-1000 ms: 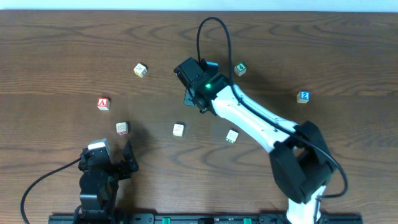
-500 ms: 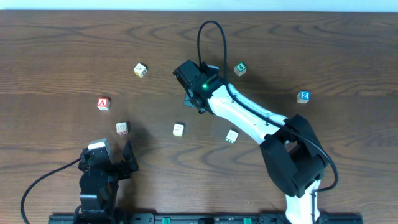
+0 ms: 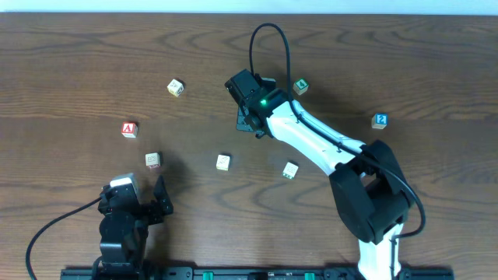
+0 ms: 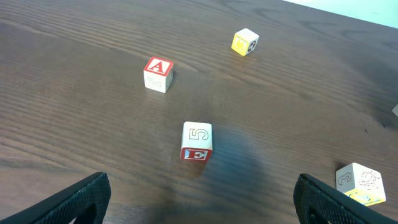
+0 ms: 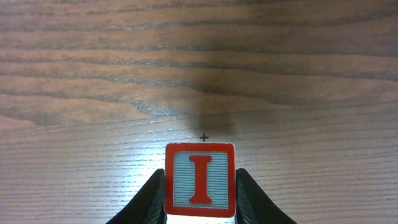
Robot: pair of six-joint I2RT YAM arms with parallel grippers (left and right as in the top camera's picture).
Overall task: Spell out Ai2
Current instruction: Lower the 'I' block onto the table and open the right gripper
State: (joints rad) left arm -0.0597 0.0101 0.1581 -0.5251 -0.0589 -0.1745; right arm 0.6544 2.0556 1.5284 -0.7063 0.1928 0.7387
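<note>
My fingers are above a clear spot, so my right gripper will next lower to the bare wood by the small cross mark (image 5: 204,137) and release the red-framed block.
My right gripper (image 5: 199,198) is shut on a red-framed block with the letter I (image 5: 199,179), held over bare table; in the overhead view the right gripper (image 3: 247,117) sits mid-table at the back and hides that block. The red A block (image 3: 129,129) lies at the left, also in the left wrist view (image 4: 158,74). The blue 2 block (image 3: 380,120) lies at the far right. My left gripper (image 4: 199,202) is open and empty near the table's front edge (image 3: 159,201).
A block showing 5 and E (image 4: 196,141) lies just ahead of the left gripper. A yellow block (image 3: 176,87), a green block (image 3: 300,86) and two pale blocks (image 3: 223,162) (image 3: 290,170) are scattered around. A small cross mark (image 5: 203,137) is on the wood.
My right gripper has shifted slightly to the right and back with the I block in it. The left arm has not moved.
</note>
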